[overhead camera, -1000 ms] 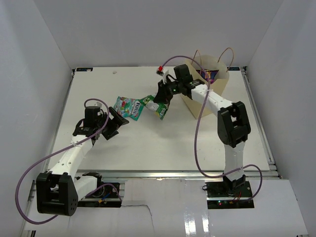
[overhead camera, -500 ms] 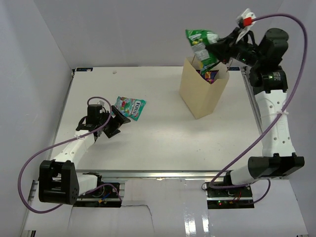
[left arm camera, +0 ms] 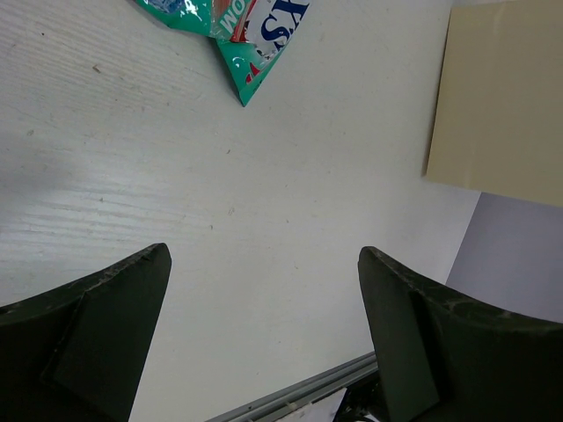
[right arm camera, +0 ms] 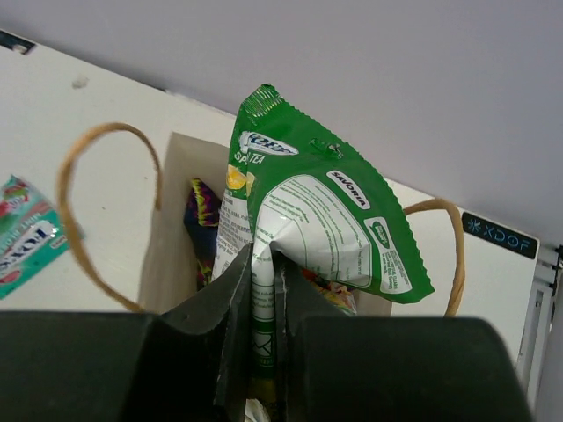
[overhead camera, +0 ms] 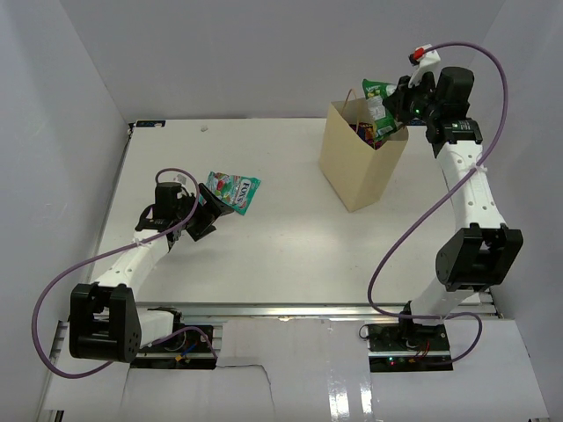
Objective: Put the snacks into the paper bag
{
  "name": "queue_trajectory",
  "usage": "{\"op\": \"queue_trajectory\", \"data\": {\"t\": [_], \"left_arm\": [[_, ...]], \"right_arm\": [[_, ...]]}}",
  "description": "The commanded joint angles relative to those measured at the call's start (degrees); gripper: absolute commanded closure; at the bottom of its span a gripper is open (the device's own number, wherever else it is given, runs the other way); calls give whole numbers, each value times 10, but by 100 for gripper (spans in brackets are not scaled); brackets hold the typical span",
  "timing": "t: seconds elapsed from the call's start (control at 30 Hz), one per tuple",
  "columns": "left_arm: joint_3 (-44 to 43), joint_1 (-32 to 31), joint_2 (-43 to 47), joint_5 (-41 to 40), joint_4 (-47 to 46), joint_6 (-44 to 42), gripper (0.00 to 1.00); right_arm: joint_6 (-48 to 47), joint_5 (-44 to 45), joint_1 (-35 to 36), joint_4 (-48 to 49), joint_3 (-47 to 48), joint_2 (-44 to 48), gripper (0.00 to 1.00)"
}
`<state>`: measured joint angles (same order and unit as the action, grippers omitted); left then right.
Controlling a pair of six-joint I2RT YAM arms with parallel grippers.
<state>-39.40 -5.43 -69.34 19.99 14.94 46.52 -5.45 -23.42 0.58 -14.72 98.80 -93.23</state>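
I will next move my right gripper down and to its left in the top view to let go of the pouch, because the bag's open top is below it that way.
The beige paper bag (overhead camera: 356, 163) stands upright at the back right of the table, with purple and other packets showing inside (right arm camera: 201, 220). My right gripper (overhead camera: 393, 104) is shut on a green pouch (overhead camera: 380, 102) and holds it just above the bag's open mouth; in the right wrist view the green pouch (right arm camera: 317, 220) is pinched between the fingers, over the paper bag (right arm camera: 167, 255). A teal pouch (overhead camera: 233, 191) lies flat on the table at the left. My left gripper (overhead camera: 209, 214) stands open just beside it, nothing between its fingers; the teal pouch (left arm camera: 237, 26) lies ahead of the gripper (left arm camera: 264, 290).
White walls close in the table on the left, back and right. A metal rail (overhead camera: 308, 309) runs along the near edge in front of both arm bases. A purple cable loops from each arm.
My right arm has carried the green pouch from the table's middle up and over to the bag's mouth, then lowered it. The left gripper has crept closer to the teal pouch.
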Motion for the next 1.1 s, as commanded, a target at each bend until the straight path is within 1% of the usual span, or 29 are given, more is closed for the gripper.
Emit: {"op": "queue_trajectory", "data": {"t": [0.0, 0.07, 0.13, 0.17, 0.23, 0.3, 0.4, 0.43, 0.47, 0.53, 0.63, 0.73, 0.8, 0.83, 0.9, 0.93, 0.97, 1.0, 1.07], "left_arm": [[-9, 1, 14, 8, -10, 1, 2], [-9, 1, 14, 10, -11, 1, 2], [-10, 0, 12, 11, -12, 1, 2], [-11, 1, 12, 13, -12, 1, 2], [-10, 0, 17, 12, -11, 1, 2], [-9, 0, 18, 10, -12, 1, 2], [-9, 0, 11, 14, -14, 2, 2], [-12, 0, 4, 15, -14, 3, 2], [-15, 1, 1, 15, -14, 4, 2], [-29, 0, -16, 11, -13, 7, 2], [-60, 0, -40, -18, 0, 17, 2], [-99, 0, -79, -64, 26, 53, 2], [-120, -3, -116, -87, 51, 84, 2], [-131, -5, -128, -113, 60, 91, 2], [-167, -10, -170, -146, 87, 114, 2], [-180, -12, -188, -177, 101, 124, 2], [-211, -13, -207, -187, 130, 134, 2], [-228, -14, -251, -191, 141, 143, 3], [-272, -19, -293, -188, 149, 141, 4]], "right_arm": [[-29, 20, 7, 70, 4, -5, 92], [-56, -1, 21, 55, 2, -22, 92], [-75, -40, 35, 16, 1, -30, 92], [-82, -57, 39, 12, -9, -27, 92], [-84, -62, 45, 26, -52, -7, 92], [-82, -57, 48, 31, -69, -1, 92], [-81, -43, 48, 11, -65, -10, 67], [-85, -40, 48, 3, -56, -16, 46], [-90, -34, 48, -13, -51, -17, 35], [-105, -18, 47, -28, -30, -16, 22], [-122, -4, 42, -31, -9, 1, 13], [-161, -6, 38, -52, 31, 18, 7], [-186, -34, 36, -58, 22, 51, 2], [-200, -44, 36, -58, 10, 66, 6], [-235, -73, 36, -54, -38, 103, 10], [-247, -80, 35, -56, -53, 114, 10], [-249, -92, 35, -58, -66, 124, 10], [-249, -97, 34, -58, -96, 141, 10], [-255, -122, 29, -62, -124, 158, 10]]}}
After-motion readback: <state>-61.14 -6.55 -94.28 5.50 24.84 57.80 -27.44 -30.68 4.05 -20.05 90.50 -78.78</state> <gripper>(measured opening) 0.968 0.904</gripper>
